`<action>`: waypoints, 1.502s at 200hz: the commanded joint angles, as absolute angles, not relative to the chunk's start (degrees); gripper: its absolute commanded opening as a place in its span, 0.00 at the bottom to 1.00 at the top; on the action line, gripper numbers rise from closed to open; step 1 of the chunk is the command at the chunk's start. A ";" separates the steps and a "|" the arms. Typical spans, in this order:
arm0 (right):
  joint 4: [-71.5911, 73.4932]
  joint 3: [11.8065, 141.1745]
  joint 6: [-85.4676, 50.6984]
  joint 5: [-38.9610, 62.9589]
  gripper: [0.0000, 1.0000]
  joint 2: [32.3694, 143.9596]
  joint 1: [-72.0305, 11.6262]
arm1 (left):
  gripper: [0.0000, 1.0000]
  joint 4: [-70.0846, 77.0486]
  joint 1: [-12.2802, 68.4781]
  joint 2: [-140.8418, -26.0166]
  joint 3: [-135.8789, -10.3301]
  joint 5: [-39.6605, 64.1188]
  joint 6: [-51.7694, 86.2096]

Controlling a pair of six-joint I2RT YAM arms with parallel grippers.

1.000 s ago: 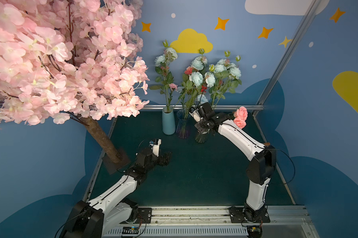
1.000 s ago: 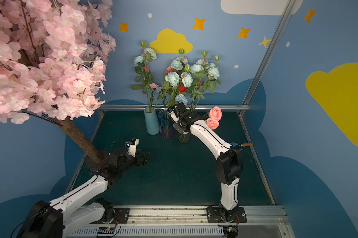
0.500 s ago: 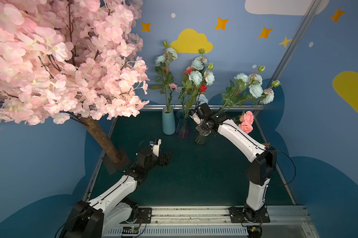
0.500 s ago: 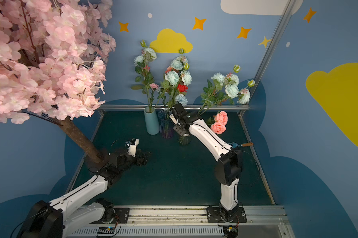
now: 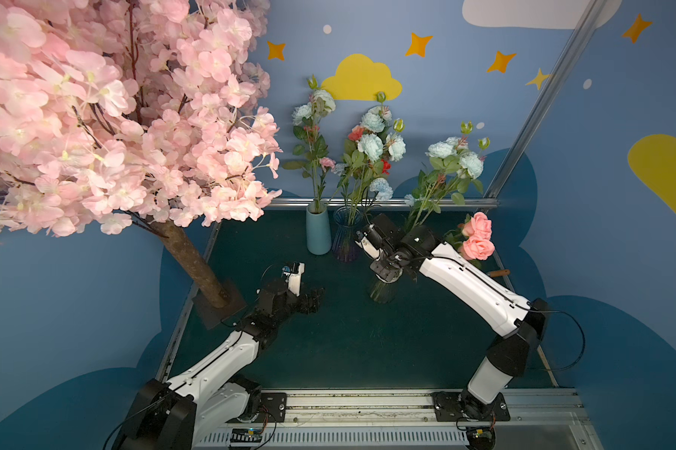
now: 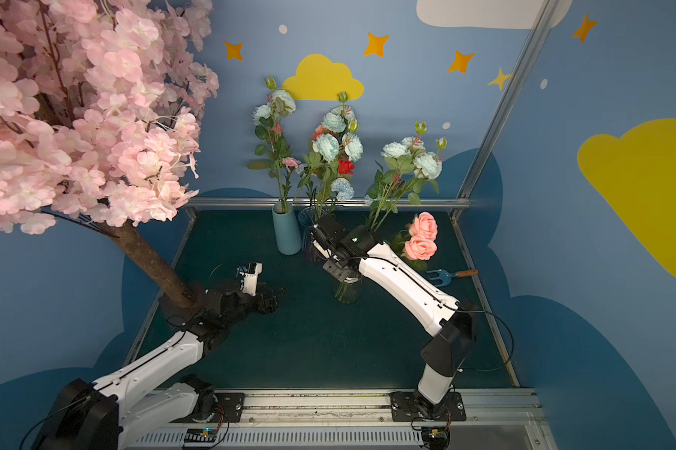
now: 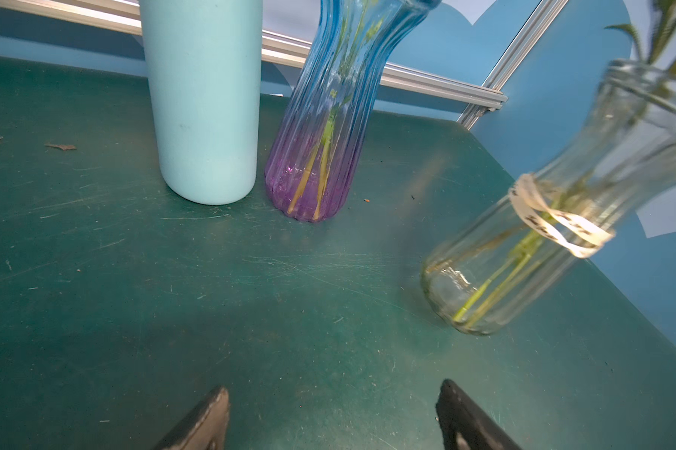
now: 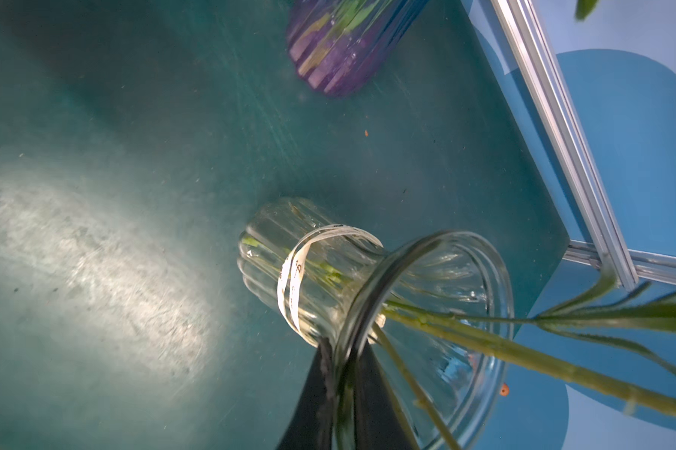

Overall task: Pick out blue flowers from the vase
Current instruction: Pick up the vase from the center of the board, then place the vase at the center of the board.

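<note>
Next I will move my right gripper back and down to free the vase on the bare mat (image 5: pixel 363 322) (image 8: pixel 176 251), as that clear patch lies below and back of the gripper.
The blue flowers (image 5: pixel 455 156) (image 6: pixel 410 156) stand in a clear glass vase (image 5: pixel 383 290) (image 6: pixel 348 290) that is tipped, so their heads lean right. My right gripper (image 5: pixel 385 272) (image 8: pixel 342 346) is shut on the vase's rim, one finger inside and one outside. The green stems (image 8: pixel 484 343) run out of the mouth. In the left wrist view the tilted vase (image 7: pixel 523 249) shows a paper band. My left gripper (image 5: pixel 315 300) (image 7: pixel 332 413) hangs open low over the mat, left of the vase, holding nothing.
More blue flowers stand in a purple-blue glass vase (image 5: pixel 346 241) (image 7: pixel 320 156) and a pale blue ceramic vase (image 5: pixel 318 233) (image 7: pixel 204 117) at the back. Pink roses (image 5: pixel 476 237) lean by my right arm. A small hand fork (image 6: pixel 451 274) lies at the right. The tree trunk (image 5: pixel 196 265) stands at the left.
The clear vase has tipped in my right gripper's hold, and its blue flowers have swung from upright over to the right. The left arm has not moved.
</note>
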State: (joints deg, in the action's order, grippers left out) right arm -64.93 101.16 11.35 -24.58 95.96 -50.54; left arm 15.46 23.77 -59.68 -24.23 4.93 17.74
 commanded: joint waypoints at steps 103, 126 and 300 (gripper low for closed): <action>-61.94 93.38 -0.39 -40.99 0.00 88.80 -72.44 | 0.83 15.38 24.22 -58.81 -25.24 4.57 16.65; -62.07 94.50 -0.47 -40.32 0.00 90.08 -74.21 | 0.83 15.38 24.30 -58.84 -25.24 4.55 16.67; -58.76 93.45 -2.27 -35.72 0.36 93.49 -77.87 | 0.83 15.37 24.44 -58.76 -25.28 4.48 16.52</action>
State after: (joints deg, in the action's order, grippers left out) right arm -61.84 92.14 -1.78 -34.50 94.89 -77.28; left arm 15.46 24.38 -59.51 -24.23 4.51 17.12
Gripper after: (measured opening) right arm 0.296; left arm 0.834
